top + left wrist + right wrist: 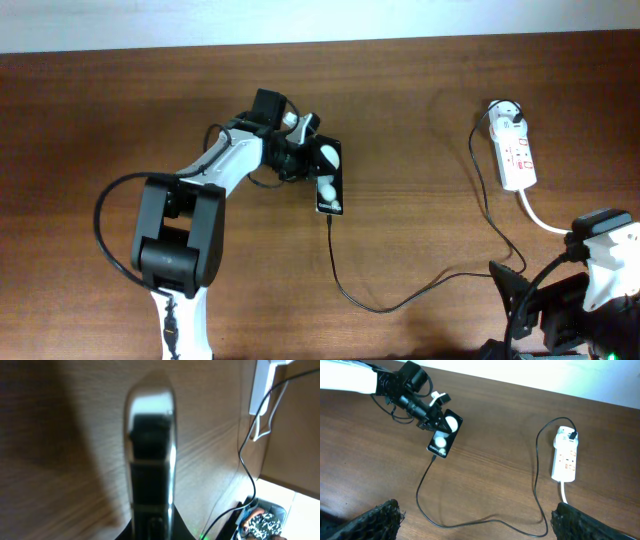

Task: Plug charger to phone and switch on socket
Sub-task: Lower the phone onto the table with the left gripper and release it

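Note:
The charger's tip already meets the tilted phone's near end, so my left gripper should next lower the phone flat onto the tabletop and release it.
The phone (pixel 329 182), a black slab with two white spots, is held just above the table's centre, and my left gripper (pixel 303 148) is shut on its far end. It fills the middle of the left wrist view (pixel 150 460), blurred. The charger (pixel 380 307) is a thin black cable; its tip meets the phone's near end (pixel 434 457), and it loops across the wood (pixel 470 522) to the plug in the socket (pixel 516 152). The socket, a white power strip, also shows in the right wrist view (pixel 565 456). My right gripper (pixel 485 522) is open wide and empty above the cable loop.
The socket's thick white cord (pixel 540 218) runs toward the right arm's base (pixel 600 270) at the bottom right corner. The left arm (pixel 190 215) stretches from the front left to the phone. The table's far edge (pixel 530 385) meets a pale wall.

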Controlling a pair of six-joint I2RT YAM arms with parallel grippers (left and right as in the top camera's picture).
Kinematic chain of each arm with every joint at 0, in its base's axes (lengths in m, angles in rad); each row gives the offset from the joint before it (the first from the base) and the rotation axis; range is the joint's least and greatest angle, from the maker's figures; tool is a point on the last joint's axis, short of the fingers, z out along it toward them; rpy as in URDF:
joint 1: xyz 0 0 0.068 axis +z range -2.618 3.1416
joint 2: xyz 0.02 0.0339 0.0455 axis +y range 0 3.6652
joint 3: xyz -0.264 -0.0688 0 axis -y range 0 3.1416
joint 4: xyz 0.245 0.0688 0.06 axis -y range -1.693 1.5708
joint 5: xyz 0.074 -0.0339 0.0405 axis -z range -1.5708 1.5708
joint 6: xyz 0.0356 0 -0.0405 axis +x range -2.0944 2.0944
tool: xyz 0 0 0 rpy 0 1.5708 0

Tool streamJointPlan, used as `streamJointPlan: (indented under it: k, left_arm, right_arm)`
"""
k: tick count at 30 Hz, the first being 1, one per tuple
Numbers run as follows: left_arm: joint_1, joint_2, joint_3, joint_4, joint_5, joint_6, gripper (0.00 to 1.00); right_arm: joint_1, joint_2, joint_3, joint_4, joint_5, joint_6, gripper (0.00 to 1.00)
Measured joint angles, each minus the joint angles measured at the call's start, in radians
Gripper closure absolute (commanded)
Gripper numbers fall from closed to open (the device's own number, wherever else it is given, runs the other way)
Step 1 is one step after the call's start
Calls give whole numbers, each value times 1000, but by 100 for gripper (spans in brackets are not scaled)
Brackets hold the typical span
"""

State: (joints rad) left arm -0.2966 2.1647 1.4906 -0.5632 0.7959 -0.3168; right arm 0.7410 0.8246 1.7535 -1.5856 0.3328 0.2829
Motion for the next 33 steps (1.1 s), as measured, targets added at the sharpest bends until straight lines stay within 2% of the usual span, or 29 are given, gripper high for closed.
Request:
streamJointPlan:
  k: [2, 7, 14, 15, 16, 19, 25, 29, 33]
  left_arm:
    - [10, 37, 0, 6, -2, 0, 100]
    - [5, 59, 0, -5, -30, -2, 88]
    - [0, 59, 18, -33, -113, 7, 57]
    - [0, 58, 22, -39, -112, 6, 50]
    - [-2, 56, 26, -43, -117, 8, 31]
    - [-5, 34, 40, -62, -135, 8, 1]
    - [-4, 19, 47, -72, -164, 11, 1]
    - [-2, 5, 55, -117, -259, 11, 1]
    - [85, -56, 42, -158, -367, 11, 1]
  right_arm:
    - [0, 0, 0, 0, 0, 1, 1]
    - [0, 0, 0, 0, 0, 0, 1]
    - [0, 0, 0, 0, 0, 1, 1]
    - [0, 0, 0, 0, 0, 1, 1]
    - [0, 0, 0, 0, 0, 0, 1]
    - [0, 0, 0, -1, 0, 0, 1]
    - [0, 0, 0, 0, 0, 0, 1]
    - [0, 0, 0, 0, 0, 1, 1]
    - [0, 0, -1, 0, 0, 0, 1]
